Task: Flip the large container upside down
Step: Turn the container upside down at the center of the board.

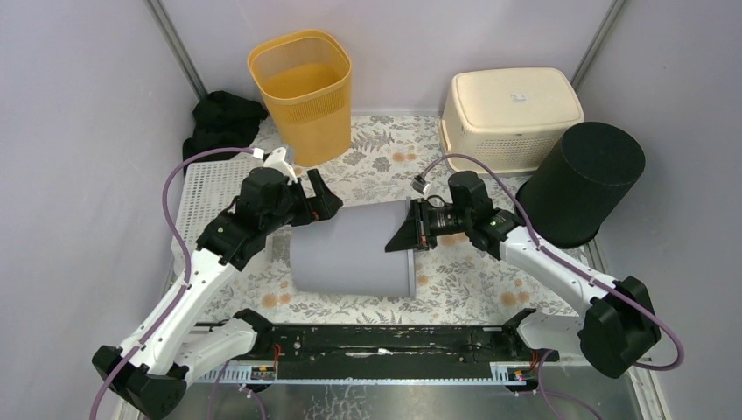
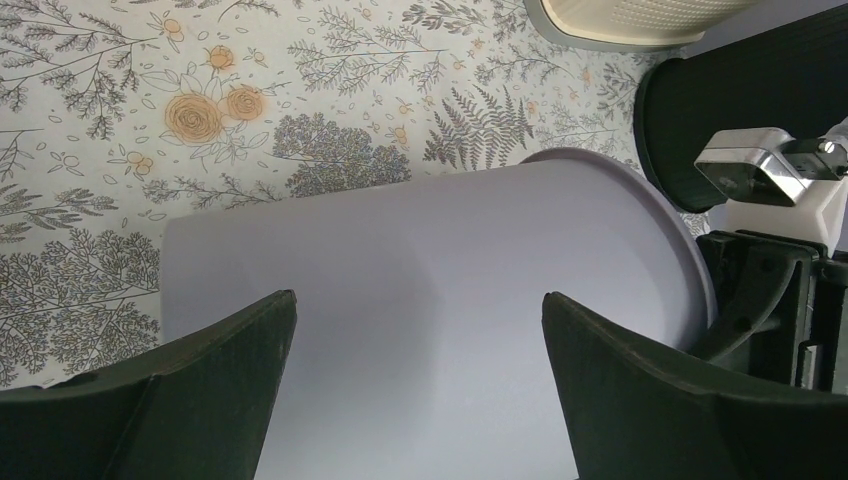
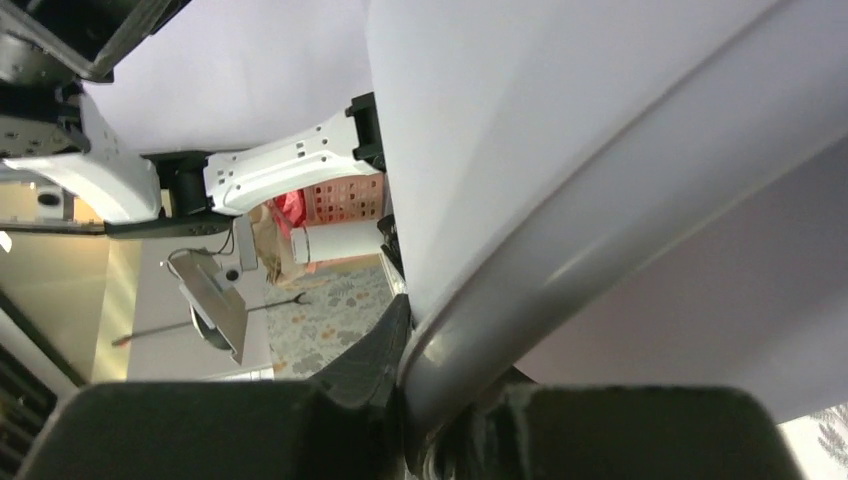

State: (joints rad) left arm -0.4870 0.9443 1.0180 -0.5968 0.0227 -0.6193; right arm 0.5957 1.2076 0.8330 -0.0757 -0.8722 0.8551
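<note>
Only my right gripper holds the container [image 1: 350,249]. I will move the container's rim outward and to the left in the top view, beside the orange mesh basket, and let go.
The large grey container [image 1: 350,249] lies on its side in the middle of the floral table, its open rim pointing right. My left gripper [image 1: 322,199] is open at the container's far left end; in the left wrist view its gripper [image 2: 419,294] has both fingers spread over the grey wall [image 2: 430,230], holding nothing. My right gripper [image 1: 409,232] is shut on the container's rim at the right end. In the right wrist view the rim [image 3: 560,250] runs between the closed jaws of that gripper [image 3: 440,400], with one black finger [image 3: 375,360] pressed against its outer side.
An orange mesh basket [image 1: 302,92] stands at the back left, with a black cloth [image 1: 223,118] beside it. A cream basket [image 1: 510,114] sits upside down at the back right. A black cylindrical bin [image 1: 582,179] leans close to the right arm. A white perforated basket [image 1: 206,188] sits on the left.
</note>
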